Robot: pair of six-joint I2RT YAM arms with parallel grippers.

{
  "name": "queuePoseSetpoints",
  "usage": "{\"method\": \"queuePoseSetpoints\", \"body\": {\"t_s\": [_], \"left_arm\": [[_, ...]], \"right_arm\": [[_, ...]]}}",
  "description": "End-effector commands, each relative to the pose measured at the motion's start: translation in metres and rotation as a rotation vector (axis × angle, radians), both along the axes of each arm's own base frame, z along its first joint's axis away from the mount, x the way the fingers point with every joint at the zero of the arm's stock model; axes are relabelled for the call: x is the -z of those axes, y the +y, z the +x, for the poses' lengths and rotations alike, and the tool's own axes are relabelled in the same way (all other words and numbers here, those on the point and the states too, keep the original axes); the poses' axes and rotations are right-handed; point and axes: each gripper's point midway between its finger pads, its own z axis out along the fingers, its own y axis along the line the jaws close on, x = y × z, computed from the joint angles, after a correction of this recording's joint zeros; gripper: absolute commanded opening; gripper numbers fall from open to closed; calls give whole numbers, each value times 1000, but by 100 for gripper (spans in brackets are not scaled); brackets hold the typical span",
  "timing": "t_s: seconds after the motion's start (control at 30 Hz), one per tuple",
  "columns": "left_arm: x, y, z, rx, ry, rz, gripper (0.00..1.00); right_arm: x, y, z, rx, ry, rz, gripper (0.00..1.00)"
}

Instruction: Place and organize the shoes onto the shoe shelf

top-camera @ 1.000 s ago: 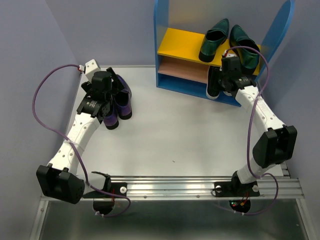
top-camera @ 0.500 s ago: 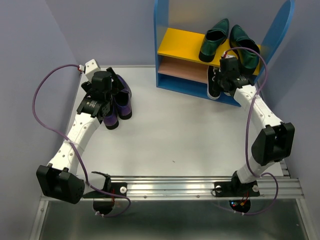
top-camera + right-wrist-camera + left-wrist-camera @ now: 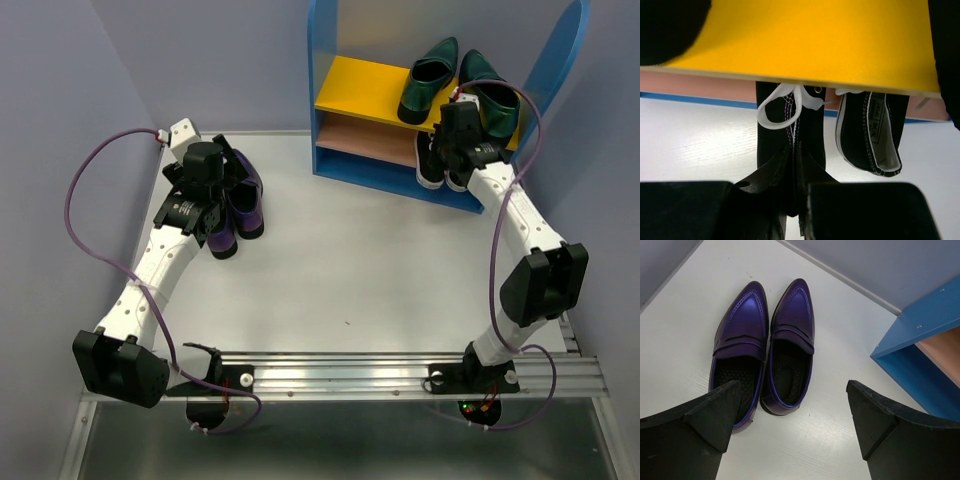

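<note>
I will bring my left gripper down and to the right in the top view, astride the shelf-side purple shoe's outer rim [image 3: 262, 198] [image 3: 810, 371], since bare table lies beside it.
Two dark purple shoes [image 3: 740, 340] lie side by side on the white table, toes away from my left gripper [image 3: 792, 405]. That gripper hangs open just behind their heels; the top view shows it [image 3: 213, 190] over the pair [image 3: 245, 205]. My right gripper [image 3: 799, 150] is shut on the heel of a black sneaker [image 3: 790, 125] with white laces, low in the shoe shelf [image 3: 345, 165]. The second black sneaker [image 3: 870, 135] lies to its right. Both sit under the yellow board [image 3: 805, 40]. Two green loafers [image 3: 428, 80] stand on that board.
The shelf's blue side panels [image 3: 322, 60] rise at the back of the table, and its blue corner [image 3: 920, 340] shows right of the purple shoes. Purple cables [image 3: 85, 200] loop off both arms. Grey walls close in the left and back.
My right gripper has shut on the black sneaker's heel and moved a little further in toward the shelf with it. The left arm has not moved.
</note>
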Motion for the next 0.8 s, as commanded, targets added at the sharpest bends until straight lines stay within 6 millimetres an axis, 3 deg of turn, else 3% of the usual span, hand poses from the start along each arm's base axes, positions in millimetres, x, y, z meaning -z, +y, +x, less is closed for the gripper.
{"method": "queuePoseSetpoints", "body": {"t_s": [0.0, 0.33, 0.6, 0.63, 0.67, 0.77], "left_arm": [[-8, 4, 0, -10, -32, 11, 98], [-8, 4, 0, -10, -32, 11, 98], [-5, 3, 2, -8, -23, 10, 98], [-4, 3, 3, -7, -20, 12, 98], [-5, 3, 2, -7, -22, 11, 98], [-5, 3, 3, -8, -22, 13, 98]], "right_arm": [[-30, -2, 27, 40, -123, -17, 1], [-8, -5, 36, 45, -107, -51, 1], [-8, -9, 35, 57, -114, -72, 1], [-8, -9, 35, 55, -114, -75, 6], [-8, -10, 34, 56, -113, -76, 18], [-10, -7, 31, 43, -116, -62, 39]]}}
